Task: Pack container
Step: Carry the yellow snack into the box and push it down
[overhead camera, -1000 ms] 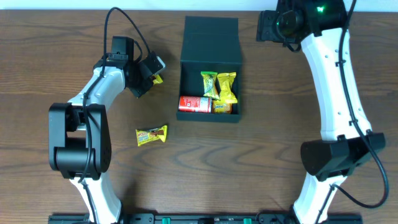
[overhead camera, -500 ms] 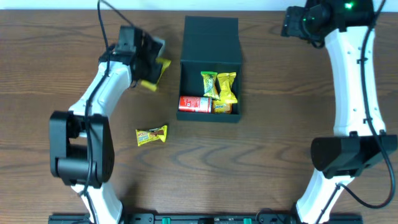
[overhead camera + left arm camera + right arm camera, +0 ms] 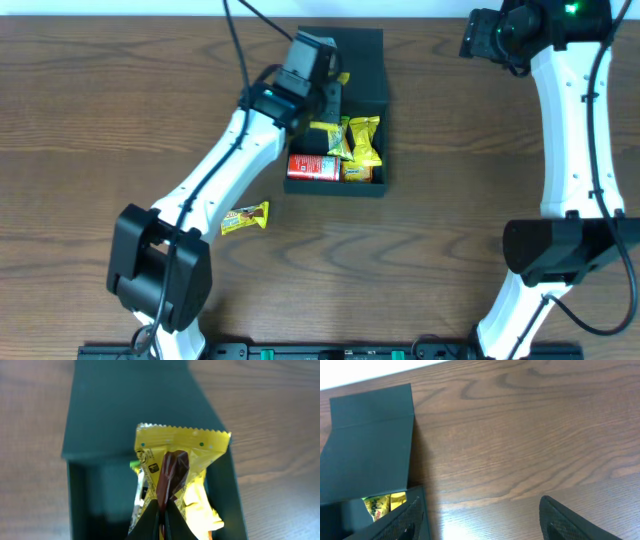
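Next, my left gripper lowers toward the bare bottom of the container beside the yellow packets, since it lies below and still has room for this packet.
The dark teal-green container (image 3: 336, 189) sits at the table's middle back, its hinged lid (image 3: 340, 60) folded open behind it. Inside lie a red can (image 3: 312, 167) and yellow packets (image 3: 362, 140). My left gripper (image 3: 330, 92) is shut on a yellow snack packet (image 3: 172, 470) and holds it over the container's (image 3: 77, 495) back part. My right gripper (image 3: 485, 520) is open and empty, high above the table to the right of the container (image 3: 350, 510). Another yellow packet (image 3: 244, 217) lies on the table, front left of the container.
The wooden table (image 3: 430, 260) surrounds the container. The table's far edge meets a white wall (image 3: 360, 372). My right arm's base (image 3: 560, 250) stands at the right front, my left arm's base (image 3: 221, 350) at the left front.
My left gripper has carried the yellow packet rightwards from the table's left to over the container. My right gripper has moved slightly right and stayed high.
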Robot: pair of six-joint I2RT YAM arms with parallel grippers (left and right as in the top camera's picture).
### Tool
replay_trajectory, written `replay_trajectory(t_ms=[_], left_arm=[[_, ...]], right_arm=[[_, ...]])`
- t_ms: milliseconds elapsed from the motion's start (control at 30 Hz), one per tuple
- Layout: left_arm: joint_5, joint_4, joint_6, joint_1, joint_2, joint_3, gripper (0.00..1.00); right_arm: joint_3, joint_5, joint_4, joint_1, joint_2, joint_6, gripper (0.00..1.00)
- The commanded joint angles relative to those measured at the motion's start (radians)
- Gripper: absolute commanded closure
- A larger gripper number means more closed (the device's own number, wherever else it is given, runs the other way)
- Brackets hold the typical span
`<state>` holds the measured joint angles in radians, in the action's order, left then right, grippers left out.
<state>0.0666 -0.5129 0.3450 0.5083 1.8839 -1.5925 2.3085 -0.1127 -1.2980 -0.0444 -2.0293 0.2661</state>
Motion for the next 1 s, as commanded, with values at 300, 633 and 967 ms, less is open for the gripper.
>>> replay_trajectory(t_ms=[300, 633, 967], left_arm=[[-0.092, -0.064, 0.299, 0.004, 0.114, 0.002, 0.94], [-0.093, -0.07, 0.332, 0.004, 0.149, 0.002, 0.94], [-0.071, -0.078, 0.169, 0.01, 0.209, 0.002, 0.94]], right_arm=[[0.005, -0.011, -0.009, 0.013, 0.002, -0.04, 0.25], [0.005, -0.011, -0.031, 0.013, 0.002, -0.04, 0.25], [0.005, -0.011, -0.029, 0.013, 0.002, -0.039, 0.25]])
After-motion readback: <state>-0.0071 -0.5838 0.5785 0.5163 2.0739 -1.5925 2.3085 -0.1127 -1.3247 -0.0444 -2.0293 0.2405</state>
